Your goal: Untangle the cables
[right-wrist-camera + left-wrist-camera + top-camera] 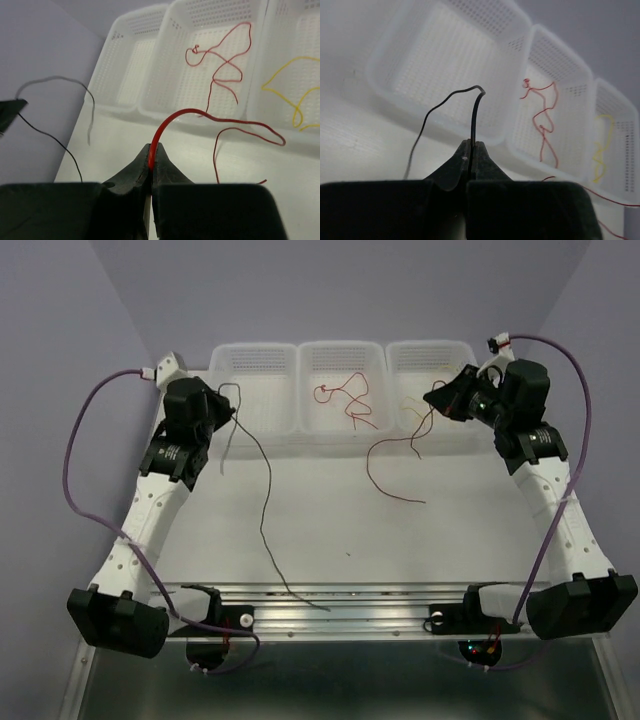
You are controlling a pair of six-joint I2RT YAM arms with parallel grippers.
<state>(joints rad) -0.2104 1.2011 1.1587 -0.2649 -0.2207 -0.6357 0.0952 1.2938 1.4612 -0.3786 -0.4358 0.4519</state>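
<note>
I will next raise my left gripper outward to lift the long trailing black wire clear of the table. Then I will lower it inside the empty basket [266,392] [449,57] and let go, since the basket is below.
My left gripper [222,412] is shut on one end of a thin black wire [266,510], which trails down the table toward the near rail. In the left wrist view the wire [474,112] rises from the closed fingertips [471,145]. My right gripper [438,402] is shut on a long red wire [385,465] that hangs onto the table; it shows in the right wrist view [200,113] coming from the tips [151,149]. A second red wire [345,400] lies curled in the middle basket. A yellow wire [295,95] lies in the right basket.
Three white perforated baskets stand in a row at the back: left [253,350], middle [340,348], right [425,348]. A metal rail [330,600] runs along the near edge between the arm bases. Purple walls enclose the table. Thick purple cables run along both arms.
</note>
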